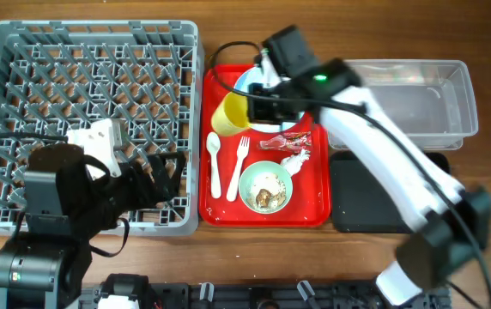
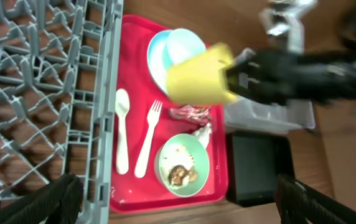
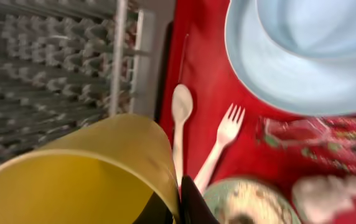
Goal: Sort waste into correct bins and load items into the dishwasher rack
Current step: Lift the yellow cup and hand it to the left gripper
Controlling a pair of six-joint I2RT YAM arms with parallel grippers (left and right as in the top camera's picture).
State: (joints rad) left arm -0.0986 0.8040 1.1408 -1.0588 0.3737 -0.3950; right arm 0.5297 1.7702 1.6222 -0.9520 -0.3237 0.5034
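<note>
My left gripper tilts up toward the right in the overhead view and comes around the yellow cup's closed base next. This is because my right gripper holds the cup's rim.
My right gripper (image 1: 258, 105) is shut on the rim of the yellow cup (image 1: 232, 113), held tilted above the red serving tray (image 1: 314, 197); the cup fills the lower left of the right wrist view (image 3: 72, 180). On the tray lie the pale blue plate with a pale blue bowl (image 1: 250, 81), a white spoon (image 1: 215, 163), a white fork (image 1: 239, 167), the red wrapper (image 1: 281, 142), the crumpled napkin (image 1: 295, 160) and a mint green bowl (image 1: 265, 187) holding food scraps. My left gripper (image 2: 178, 205) is open, above the grey dishwasher rack's (image 1: 22, 51) front right corner.
The clear plastic tub (image 1: 417, 99) stands at the back right. The flat black tray (image 1: 374, 202) lies in front of it, partly under my right arm. Wooden table edge runs along the front.
</note>
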